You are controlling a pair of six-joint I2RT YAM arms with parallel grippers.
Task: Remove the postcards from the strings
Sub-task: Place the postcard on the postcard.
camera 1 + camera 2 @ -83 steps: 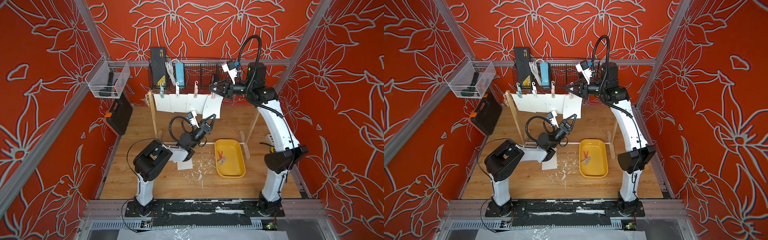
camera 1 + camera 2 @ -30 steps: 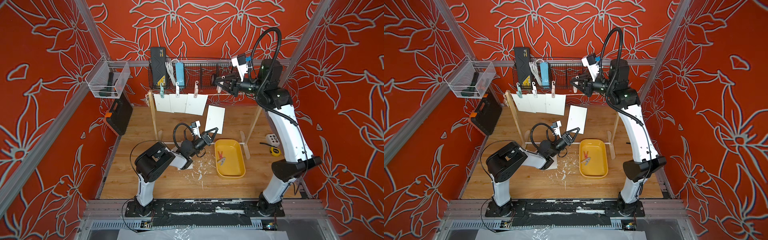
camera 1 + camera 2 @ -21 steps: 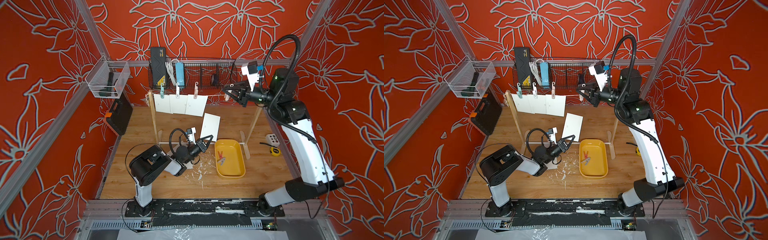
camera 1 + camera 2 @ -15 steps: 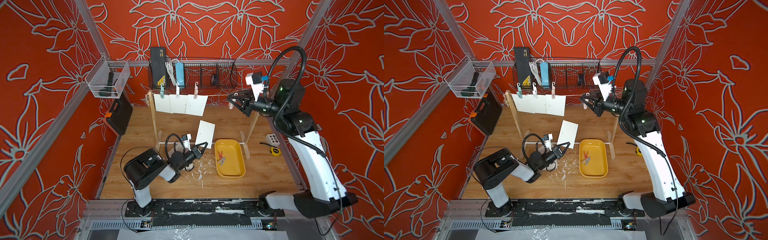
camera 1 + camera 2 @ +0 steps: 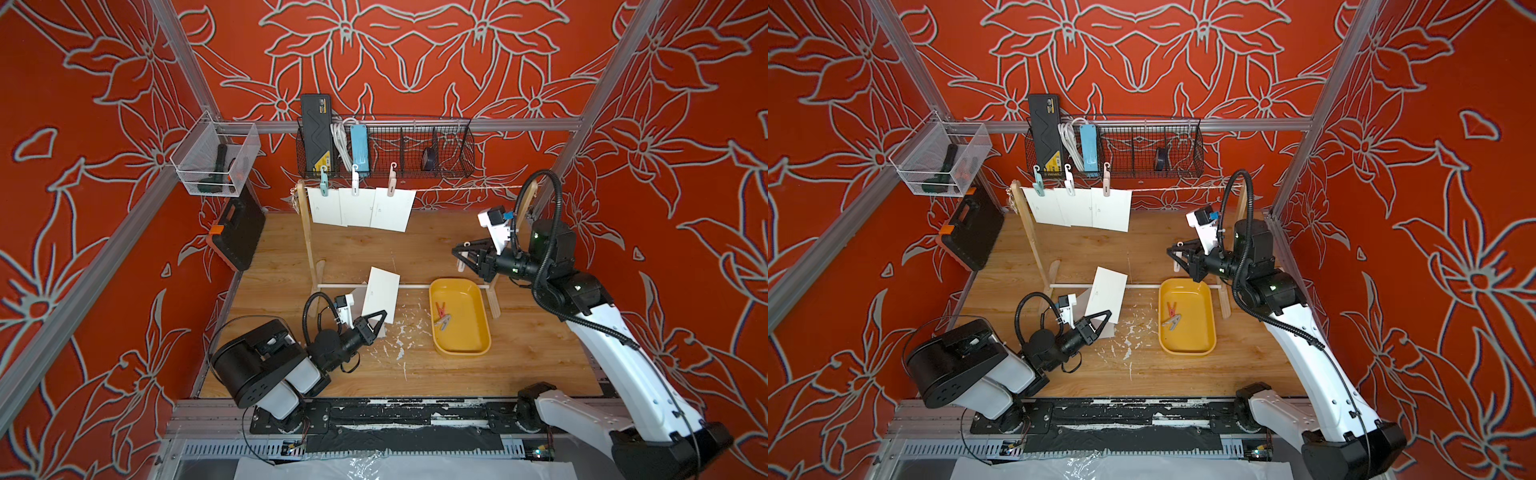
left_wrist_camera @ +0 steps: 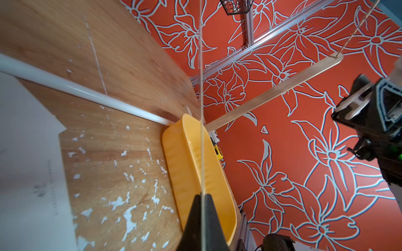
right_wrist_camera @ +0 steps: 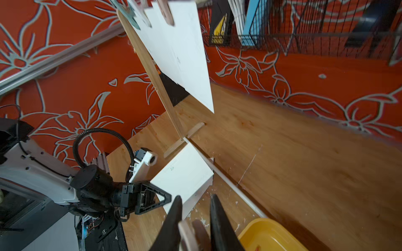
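My left gripper holds the third postcard (image 5: 381, 289), which is already off the string. I will move this gripper down toward the two postcards lying on the tabletop and let go there.
Three white postcards (image 5: 361, 207) hang by pastel pegs from the left part of the twine string (image 5: 457, 188); its right part is bare. My left gripper (image 5: 381, 314) is low over the table, shut on the lower edge of a fourth postcard (image 5: 381, 289) that stands up from it. In the left wrist view this card (image 6: 201, 97) shows edge-on between the fingertips (image 6: 196, 198). Another postcard (image 6: 28, 152) lies flat on the table beside it. My right gripper (image 5: 457, 252), above the tray's far end, is shut on a pale pink clothes peg (image 7: 191, 231).
A yellow tray (image 5: 478, 328) with two pegs sits right of centre. The wooden posts (image 5: 308, 237) and the white rod (image 5: 415, 286) cross the table's middle. A wire basket (image 5: 449, 145), a clear bin (image 5: 216, 160) and a black case (image 5: 239, 232) line the back and left walls.
My right gripper has swung down and to the right from the string, carrying the peg. My left gripper has drawn the freed postcard down and towards the front.
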